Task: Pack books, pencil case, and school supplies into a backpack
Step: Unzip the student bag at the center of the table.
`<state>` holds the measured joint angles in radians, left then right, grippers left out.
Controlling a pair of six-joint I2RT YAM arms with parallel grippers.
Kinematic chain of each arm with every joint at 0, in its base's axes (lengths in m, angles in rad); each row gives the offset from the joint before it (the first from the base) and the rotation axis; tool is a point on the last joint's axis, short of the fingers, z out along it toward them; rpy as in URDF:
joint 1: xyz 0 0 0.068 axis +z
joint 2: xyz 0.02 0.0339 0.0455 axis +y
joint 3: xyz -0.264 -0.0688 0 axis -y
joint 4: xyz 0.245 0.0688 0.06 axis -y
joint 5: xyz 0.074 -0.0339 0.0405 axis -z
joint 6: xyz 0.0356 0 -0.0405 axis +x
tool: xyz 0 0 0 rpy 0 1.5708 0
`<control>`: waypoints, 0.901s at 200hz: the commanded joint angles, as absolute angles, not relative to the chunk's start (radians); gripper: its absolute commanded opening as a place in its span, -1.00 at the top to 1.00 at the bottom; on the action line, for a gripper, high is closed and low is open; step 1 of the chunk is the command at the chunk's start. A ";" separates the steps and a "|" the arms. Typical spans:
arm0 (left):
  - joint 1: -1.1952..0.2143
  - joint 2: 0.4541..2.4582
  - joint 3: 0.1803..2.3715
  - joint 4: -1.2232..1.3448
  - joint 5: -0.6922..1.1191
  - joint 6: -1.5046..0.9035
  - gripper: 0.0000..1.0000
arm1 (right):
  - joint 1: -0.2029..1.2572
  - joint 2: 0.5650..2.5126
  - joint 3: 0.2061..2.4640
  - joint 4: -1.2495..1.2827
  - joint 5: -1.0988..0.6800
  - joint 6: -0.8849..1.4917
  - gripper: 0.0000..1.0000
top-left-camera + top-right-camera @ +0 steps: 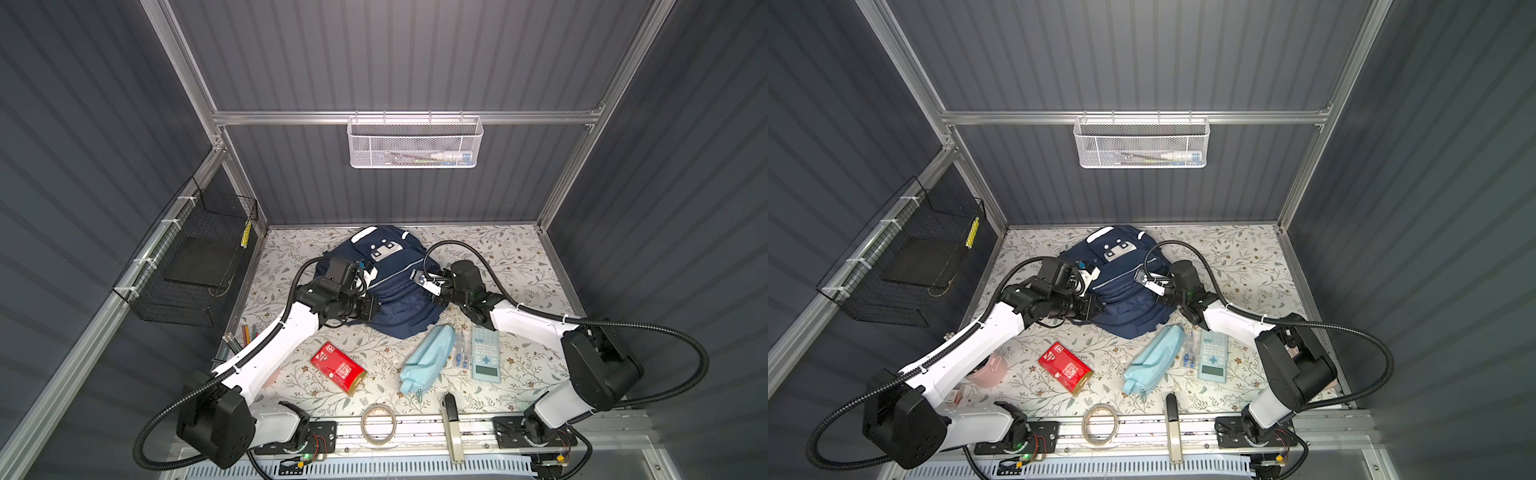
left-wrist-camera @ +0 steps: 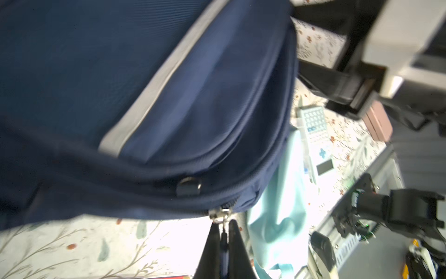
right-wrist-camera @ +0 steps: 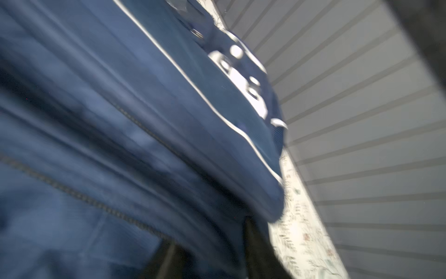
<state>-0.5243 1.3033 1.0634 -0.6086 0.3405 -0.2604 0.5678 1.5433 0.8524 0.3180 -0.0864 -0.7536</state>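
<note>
The backpack's edge runs from my left gripper toward the black wire basket. My left gripper will next draw the pull that way and let go of it farther along the edge.
The navy backpack lies at the middle back of the table, and its white patch shows in the right wrist view. My left gripper is shut on the zipper pull at the backpack's near-left edge. My right gripper is at the backpack's right side, jaws apart with navy fabric between them. In front lie the pale-blue pencil case, a clear packet of blue-tipped bits, the calculator and a red gold-ended pack. The books are out of view.
A roll of clear tape and a grey-handled tool lie at the front rail. A cup of coloured pencils stands under the left arm. A black wire basket hangs on the left wall, a white mesh basket on the back wall.
</note>
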 commanded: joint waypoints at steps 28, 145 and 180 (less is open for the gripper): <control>-0.525 1.317 1.099 -0.555 0.411 -0.284 1.00 | 0.637 1.330 0.791 0.224 -0.233 -0.712 -0.29; -0.525 1.318 1.104 -0.566 0.419 -0.307 1.00 | 0.817 1.561 0.963 0.126 -0.261 -0.836 -0.05; -0.523 1.306 1.100 -0.598 0.379 -0.303 1.00 | 0.815 1.578 0.941 0.136 -0.223 -0.889 0.95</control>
